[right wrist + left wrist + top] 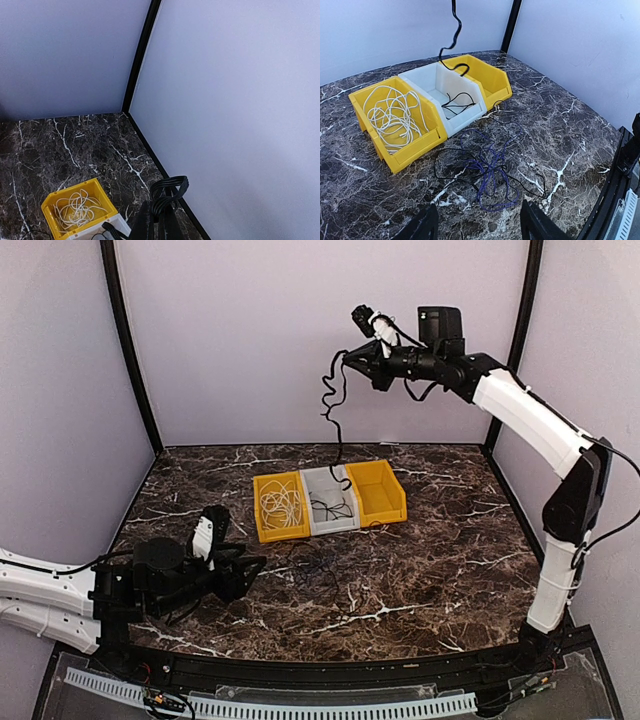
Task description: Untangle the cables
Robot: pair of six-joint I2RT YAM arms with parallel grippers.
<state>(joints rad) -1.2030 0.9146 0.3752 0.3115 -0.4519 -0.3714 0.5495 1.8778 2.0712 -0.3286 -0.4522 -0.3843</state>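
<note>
My right gripper will move down to the white bin's open top (329, 498) and let go of the thick black cable (335, 410), because a thin black cable is already inside.
My right gripper (350, 358) is raised high above the bins and shut on a thick black cable (335, 410). The cable hangs in waves down to the bins, its lower end (462, 67) at the white and right yellow bins. In the right wrist view its folded loop (170, 191) sticks out of the shut gripper (160, 222). A white cable (392, 117) lies coiled in the left yellow bin (262, 530). A thin black cable (457, 102) lies in the white bin (325, 480). A dark purple cable (492, 172) tangled with a thin black one lies on the table. My left gripper (480, 230) is open just short of it.
The right yellow bin (385, 502) stands beside the white one. All three bins sit in a row at the middle back of the dark marble table (450, 560). Walls close the back and both sides. A black rail (330, 680) runs along the near edge.
</note>
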